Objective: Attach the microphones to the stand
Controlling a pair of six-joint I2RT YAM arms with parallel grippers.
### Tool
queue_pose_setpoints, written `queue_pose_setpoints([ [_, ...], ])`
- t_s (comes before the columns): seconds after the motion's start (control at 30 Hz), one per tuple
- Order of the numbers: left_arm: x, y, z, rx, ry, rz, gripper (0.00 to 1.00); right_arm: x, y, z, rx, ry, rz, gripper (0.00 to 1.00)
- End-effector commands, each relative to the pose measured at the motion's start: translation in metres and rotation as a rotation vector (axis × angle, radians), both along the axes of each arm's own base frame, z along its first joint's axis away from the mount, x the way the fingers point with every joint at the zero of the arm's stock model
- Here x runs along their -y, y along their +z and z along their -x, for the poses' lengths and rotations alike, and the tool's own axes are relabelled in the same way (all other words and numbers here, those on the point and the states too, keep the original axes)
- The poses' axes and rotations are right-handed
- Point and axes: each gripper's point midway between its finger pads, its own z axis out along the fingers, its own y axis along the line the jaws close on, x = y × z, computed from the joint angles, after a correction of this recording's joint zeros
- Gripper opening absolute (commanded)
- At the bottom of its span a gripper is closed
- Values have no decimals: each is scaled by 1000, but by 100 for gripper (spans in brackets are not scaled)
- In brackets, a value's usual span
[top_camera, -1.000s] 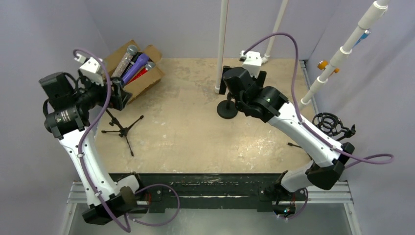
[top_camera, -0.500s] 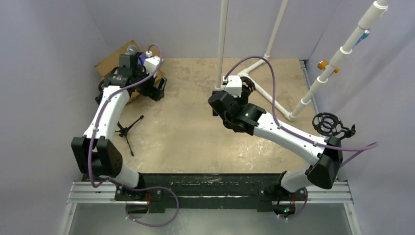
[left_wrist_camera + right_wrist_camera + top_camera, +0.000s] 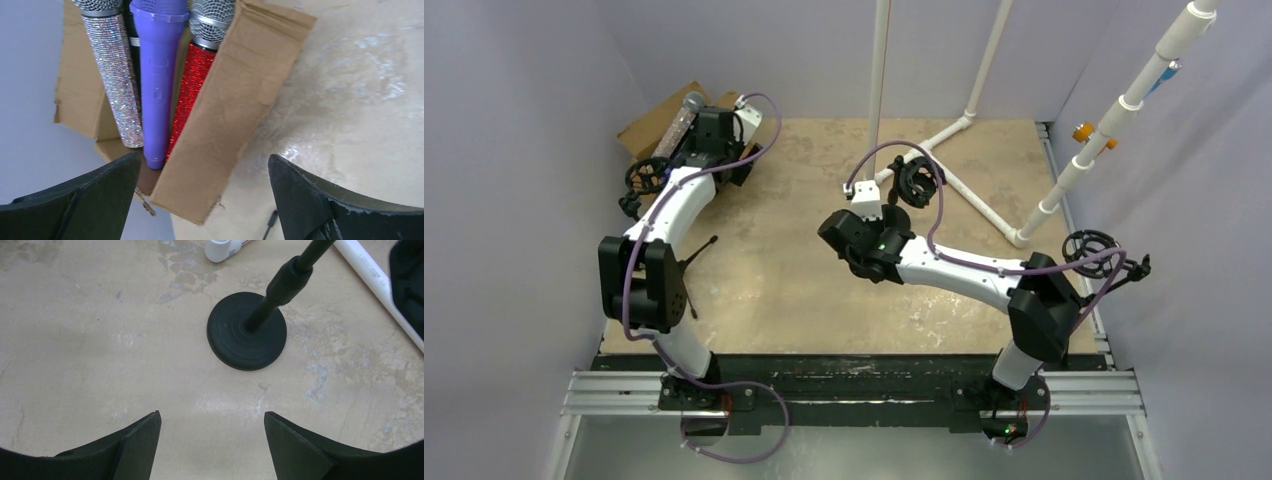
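Observation:
My left gripper moves down onto the box's near flap next and closes on the cardboard. The reason is that the flap runs between my open fingers beside the red glitter microphone.
A silver glitter microphone, a purple one and a red glitter one lie side by side in a cardboard box. A black one is partly hidden between the silver and the purple. My left gripper is open and empty above the box's near flap, at the back left in the top view. My right gripper is open and empty above bare table, just short of the round base of a black stand. The wrist hides its fingers from above.
A tripod stand with a shock mount stands under my left arm, its legs showing to the right and its shock mount to the left. Another shock mount is at the right edge. White PVC pipes cross the back right of the table, one just beyond the stand base.
My left arm has stretched out to the back left and now hovers over the box. My right arm has swung left and lowered, uncovering the middle stand and its shock mount.

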Motion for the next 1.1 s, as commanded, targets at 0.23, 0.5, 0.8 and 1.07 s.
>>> queue_pose_setpoints([
  [0.23, -59, 0, -29, -26, 135, -215, 64, -2, -31, -26, 16, -76, -32, 73],
  [0.5, -81, -28, -26, -121, 167, -200, 65, 27, -51, -32, -11, -129, -27, 70],
  [0.8, -79, -43, -28, -198, 138, -196, 36, 63, -87, -49, -68, -186, 13, 66],
  [1.07, -69, -66, -18, -287, 88, -167, 0, 82, -92, -71, -16, -263, 61, 62],
])
